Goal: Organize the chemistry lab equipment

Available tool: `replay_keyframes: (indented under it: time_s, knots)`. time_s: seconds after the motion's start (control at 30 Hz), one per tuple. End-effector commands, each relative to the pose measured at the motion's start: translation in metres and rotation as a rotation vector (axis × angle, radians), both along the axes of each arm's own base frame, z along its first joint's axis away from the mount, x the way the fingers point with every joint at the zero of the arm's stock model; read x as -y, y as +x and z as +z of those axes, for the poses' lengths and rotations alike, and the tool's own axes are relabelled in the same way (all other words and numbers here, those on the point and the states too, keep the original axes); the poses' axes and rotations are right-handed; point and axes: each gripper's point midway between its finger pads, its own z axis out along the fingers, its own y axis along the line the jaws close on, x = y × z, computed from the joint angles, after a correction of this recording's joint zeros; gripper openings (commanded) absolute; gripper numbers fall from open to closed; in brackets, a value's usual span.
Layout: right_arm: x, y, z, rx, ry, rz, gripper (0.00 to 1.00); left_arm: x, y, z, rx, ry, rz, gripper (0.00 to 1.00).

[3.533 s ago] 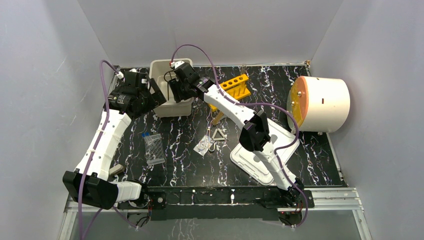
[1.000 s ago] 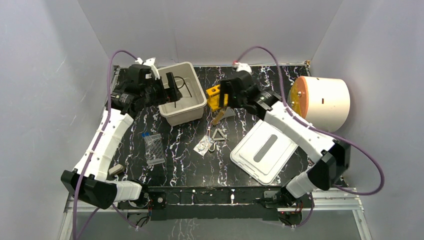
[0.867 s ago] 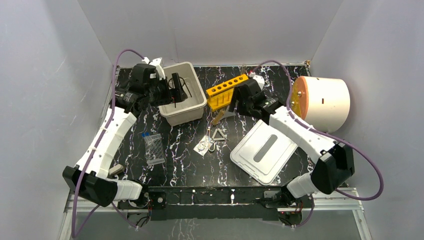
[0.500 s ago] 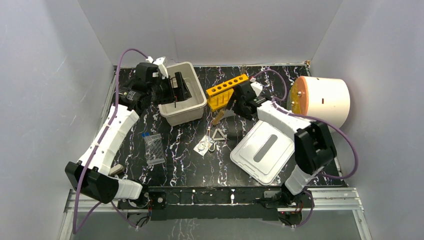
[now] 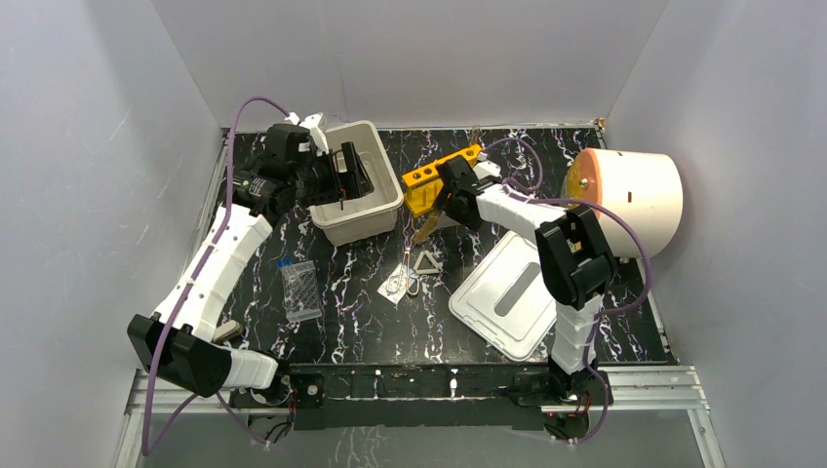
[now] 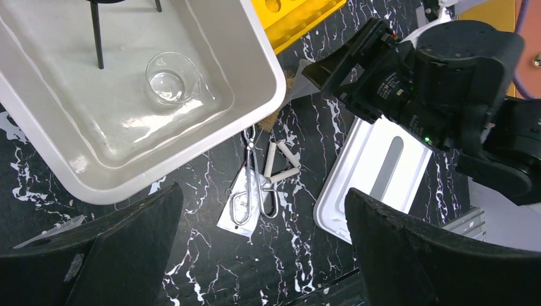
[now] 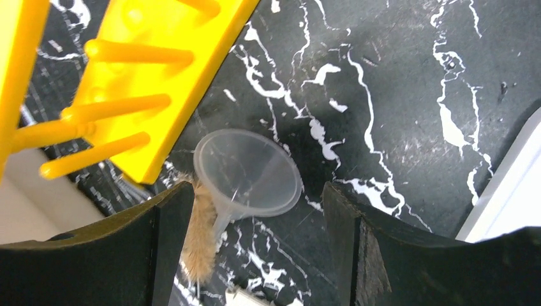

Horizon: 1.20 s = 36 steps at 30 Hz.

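The brush lies against the spout, so next I will move my right gripper away from the tan brush (image 7: 201, 236), toward the white lid, and close on the funnel's wide rim (image 7: 261, 173).
My right gripper (image 7: 258, 248) hangs open low over the black mat, its fingers either side of a clear funnel (image 7: 249, 173) without touching it. A tan brush (image 7: 201, 236) lies against the funnel's spout, beside the left finger. My left gripper (image 6: 261, 255) is open and empty, held high by the white bin (image 6: 255, 95). Inside the bin stand a clear glass dish (image 6: 169, 78) and a leg of the black wire ring stand (image 6: 97, 38). Metal crucible tongs (image 5: 400, 278) and a white triangle (image 5: 425, 262) lie mid-mat. Blue-capped vials (image 5: 283, 261) sit by a clear rack (image 5: 300, 291).
A yellow tube rack (image 5: 439, 175) stands right behind the funnel. The white bin lid (image 5: 512, 292) lies on the mat to the right. A big white and orange drum (image 5: 629, 200) fills the far right. A small grey piece (image 5: 226, 330) rests near the left arm's base.
The right arm left the bin, swung right, then folded in and lowered its open gripper around the funnel. The left gripper moved over the bin, which turned, and has held still since.
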Motion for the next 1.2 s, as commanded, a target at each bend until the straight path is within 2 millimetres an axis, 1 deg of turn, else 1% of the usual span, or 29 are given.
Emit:
replay_keyframes:
  time_s: [0.0,0.07,0.13,0.2,0.3,0.4,0.5,0.67,0.8,0.9,0.93,1.03,1.17]
  knots:
    - [0.011,0.013,0.001,0.014,-0.09,-0.051,0.81,0.004,-0.003,0.007,0.017,-0.017,-0.021,0.98]
    - [0.015,0.014,-0.004,0.003,-0.13,-0.039,0.79,0.004,-0.002,0.007,0.016,-0.017,-0.021,0.98]
    - [0.015,0.016,-0.006,0.013,-0.159,0.01,0.74,0.004,-0.002,0.007,0.015,-0.016,-0.021,0.98]
    - [0.01,0.02,-0.004,0.035,-0.177,0.102,0.68,0.004,-0.003,0.006,0.014,-0.018,-0.023,0.98]
    - [0.006,0.022,0.003,0.066,-0.213,0.231,0.63,0.005,-0.005,0.006,0.012,-0.022,-0.03,0.98]
    - [0.008,0.016,0.009,0.063,-0.231,0.306,0.61,0.005,-0.005,0.005,0.007,-0.023,-0.031,0.98]
    - [0.003,0.004,0.011,0.047,-0.165,0.365,0.57,0.006,-0.006,0.003,0.001,-0.028,-0.031,0.98]
    - [-0.002,-0.009,0.008,0.018,-0.085,0.396,0.39,0.008,-0.006,0.0,-0.01,-0.034,-0.037,0.98]
    - [-0.002,-0.012,0.011,0.011,-0.062,0.404,0.2,0.011,-0.007,0.001,-0.012,-0.045,-0.046,0.98]
    - [0.001,-0.013,0.016,0.011,-0.033,0.395,0.08,0.012,-0.008,0.001,-0.015,-0.056,-0.048,0.98]
    - [0.003,-0.013,0.019,0.013,-0.027,0.389,0.06,0.012,-0.008,0.001,-0.016,-0.06,-0.048,0.98]
    - [0.011,-0.014,0.031,0.029,-0.02,0.373,0.01,0.014,-0.009,0.003,-0.017,-0.073,-0.051,0.98]
    - [0.022,-0.016,0.062,0.091,0.027,0.346,0.0,0.023,-0.01,0.003,-0.037,-0.119,-0.071,0.98]
